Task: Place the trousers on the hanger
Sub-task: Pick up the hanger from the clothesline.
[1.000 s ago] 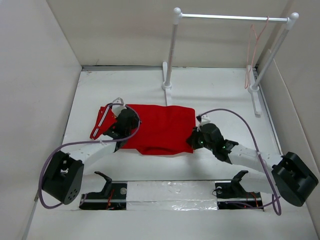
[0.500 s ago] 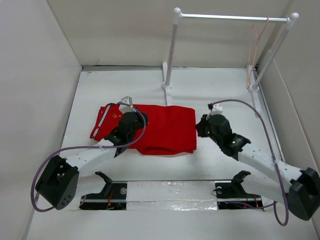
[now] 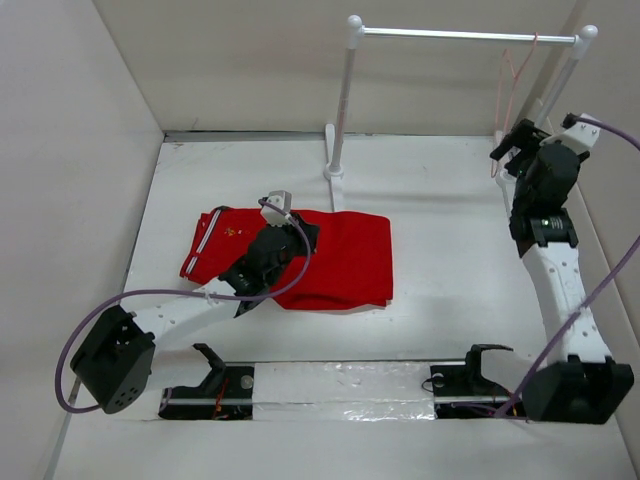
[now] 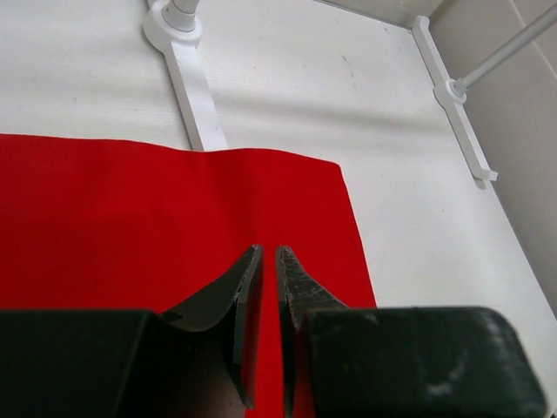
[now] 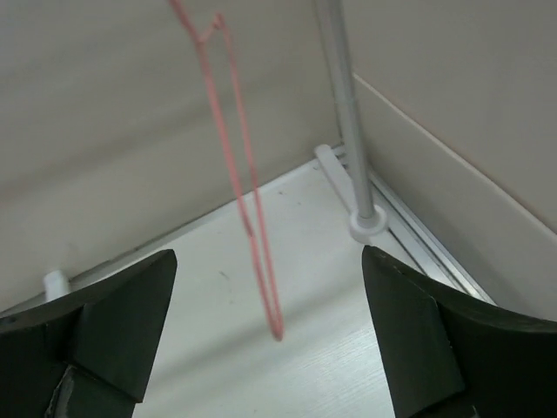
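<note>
My right gripper reaches outward and down around the near side of the pink hanger (image 3: pixel 506 100) next and closes, since the hanger dangles ahead of its fingers.
The red trousers (image 3: pixel 345 258) lie folded flat on the table, with the white-striped end at the left (image 3: pixel 205 245). My left gripper (image 3: pixel 310 232) sits low over their middle. In the left wrist view its jaws are almost together (image 4: pixel 269 252), with only a thin slit and red cloth (image 4: pixel 130 218) beneath, and nothing is pinched between them. The pink hanger (image 3: pixel 506 100) hangs from the right end of the rack bar. My right gripper (image 3: pixel 512 140) is raised beside it and open wide. In the right wrist view the hanger (image 5: pixel 251 218) dangles ahead between the spread fingers (image 5: pixel 268 257), touching neither.
The rack's silver bar (image 3: pixel 460 35) spans the back on two white posts. One foot (image 4: pixel 196 87) ends at the trousers' far edge and the other (image 4: pixel 457 96) lies by the right wall. The right post (image 5: pixel 344 113) stands just right of the hanger. Walls close in on the left, back and right.
My right arm left the trousers' right edge, swung up to the back right by the hanger, and now stands open. My left gripper slid right across the trousers.
</note>
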Robot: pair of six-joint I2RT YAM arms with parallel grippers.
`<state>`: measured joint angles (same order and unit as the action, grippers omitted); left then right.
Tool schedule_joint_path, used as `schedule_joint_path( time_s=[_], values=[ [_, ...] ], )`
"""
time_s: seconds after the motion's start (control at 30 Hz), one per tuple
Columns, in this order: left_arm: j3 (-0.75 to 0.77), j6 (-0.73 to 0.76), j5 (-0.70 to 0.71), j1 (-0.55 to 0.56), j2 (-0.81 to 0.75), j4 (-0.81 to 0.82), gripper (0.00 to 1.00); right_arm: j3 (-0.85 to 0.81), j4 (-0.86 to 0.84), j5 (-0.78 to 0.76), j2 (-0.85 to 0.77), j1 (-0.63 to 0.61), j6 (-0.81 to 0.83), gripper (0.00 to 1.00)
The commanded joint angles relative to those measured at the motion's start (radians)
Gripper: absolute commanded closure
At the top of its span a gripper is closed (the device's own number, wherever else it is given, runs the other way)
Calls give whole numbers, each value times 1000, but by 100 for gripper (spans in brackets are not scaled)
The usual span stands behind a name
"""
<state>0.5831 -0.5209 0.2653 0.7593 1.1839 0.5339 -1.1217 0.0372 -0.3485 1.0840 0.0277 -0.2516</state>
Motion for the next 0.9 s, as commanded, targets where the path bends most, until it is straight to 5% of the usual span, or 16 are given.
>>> schedule_joint_path(
  time_s=[0.0,0.17,0.4,0.57,0.67,0.87],
  values=[
    [6,30,-47,2,-23,54,90,-81,-13,149,109,99,6,6],
    [14,25,-90,2,-1,54,88,-228,36,289,331,158,14,18],
    [8,19,-81,2,-1,58,87,-243,-5,310,396,158,9,43],
    [7,10,-78,2,13,66,78,-234,-13,307,404,158,8,84],
    [11,5,-81,2,19,66,68,-217,-26,276,381,133,20,100],
    [23,2,-98,2,40,70,57,-207,-63,226,298,101,38,100]
  ],
)
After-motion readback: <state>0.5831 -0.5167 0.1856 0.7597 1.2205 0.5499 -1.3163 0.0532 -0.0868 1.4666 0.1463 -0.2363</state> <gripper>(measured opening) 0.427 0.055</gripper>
